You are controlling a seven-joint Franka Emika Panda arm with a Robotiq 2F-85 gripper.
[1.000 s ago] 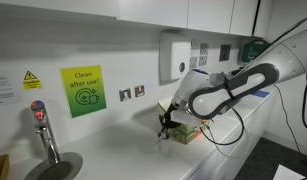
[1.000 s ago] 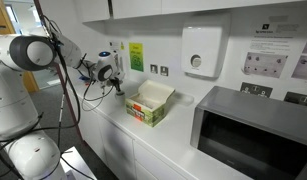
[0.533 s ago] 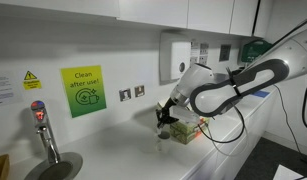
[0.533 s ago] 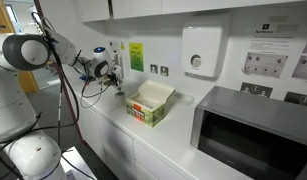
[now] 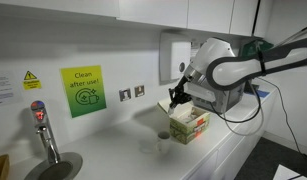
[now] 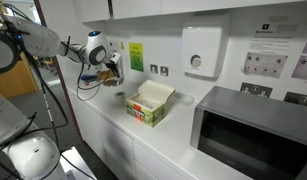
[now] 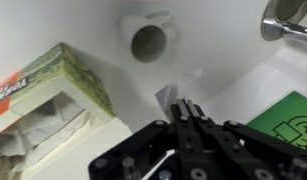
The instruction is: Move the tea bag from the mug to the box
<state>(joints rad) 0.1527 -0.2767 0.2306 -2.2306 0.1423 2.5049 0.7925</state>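
Observation:
My gripper should next bring the tea bag (image 7: 174, 86) over and down into the open box, which is below and to the left in the wrist view, and let go.
The small white mug (image 7: 150, 42) stands on the white counter, seen from above in the wrist view, and shows in both exterior views (image 5: 163, 138) (image 6: 120, 97). The printed box (image 7: 48, 105) lies beside it with its flap lid open (image 5: 190, 125) (image 6: 150, 104). My gripper (image 7: 183, 103) is shut on the tea bag (image 7: 174, 86), a pale paper square sticking out past the fingertips. The gripper (image 5: 178, 98) (image 6: 114, 70) hangs well above the counter, over the gap between mug and box.
A tap (image 5: 41, 125) and sink are at one end of the counter, and a microwave (image 6: 253, 125) at the other. A white dispenser (image 6: 201, 52), wall sockets and a green sign (image 5: 83, 90) are on the back wall.
The gripper has risen from just above the mug to well above the counter and shifted toward the box, carrying the tea bag. Mug and box have not moved.

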